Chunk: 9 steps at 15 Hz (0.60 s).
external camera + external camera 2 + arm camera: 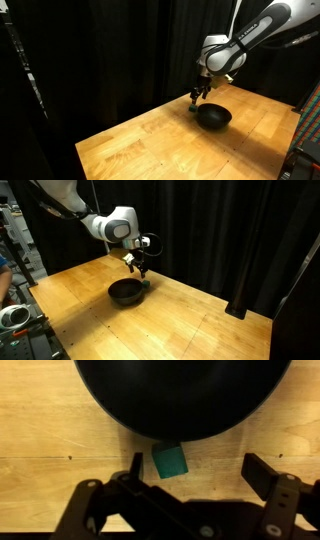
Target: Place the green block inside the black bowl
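The green block lies below and off-center between my fingers, so my gripper lowers onto it next, easing toward the left in the wrist view.
The green block lies on the wooden table right beside the rim of the black bowl; it touches or nearly touches the rim. In the wrist view it sits near the left finger of my open gripper, between the two fingers. Nothing is held. In both exterior views the gripper hovers low over the table just beside the bowl. A small green spot, the block, shows under the gripper.
The wooden table is ringed by black curtains. Equipment stands at the table's edge and at the far right.
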### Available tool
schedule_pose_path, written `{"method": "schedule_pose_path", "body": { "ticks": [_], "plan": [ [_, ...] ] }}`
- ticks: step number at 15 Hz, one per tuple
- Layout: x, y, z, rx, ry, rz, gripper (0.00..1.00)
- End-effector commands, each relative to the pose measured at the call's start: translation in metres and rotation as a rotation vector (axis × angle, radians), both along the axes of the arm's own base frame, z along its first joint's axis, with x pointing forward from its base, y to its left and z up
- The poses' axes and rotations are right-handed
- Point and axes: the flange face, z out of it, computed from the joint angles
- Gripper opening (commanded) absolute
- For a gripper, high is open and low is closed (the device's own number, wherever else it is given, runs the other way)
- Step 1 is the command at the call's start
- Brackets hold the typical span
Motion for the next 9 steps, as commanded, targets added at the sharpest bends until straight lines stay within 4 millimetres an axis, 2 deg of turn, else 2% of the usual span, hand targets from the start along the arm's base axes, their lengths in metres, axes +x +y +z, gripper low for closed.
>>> {"method": "schedule_pose_path", "body": {
  "ticks": [1,9],
  "plan": [
    [0.02,-0.004,-0.018,0.0,-0.022,-0.035,1.0],
    [0.029,-0.002,-0.057,-0.005,-0.034,-0.06,1.0]
  ]
}}
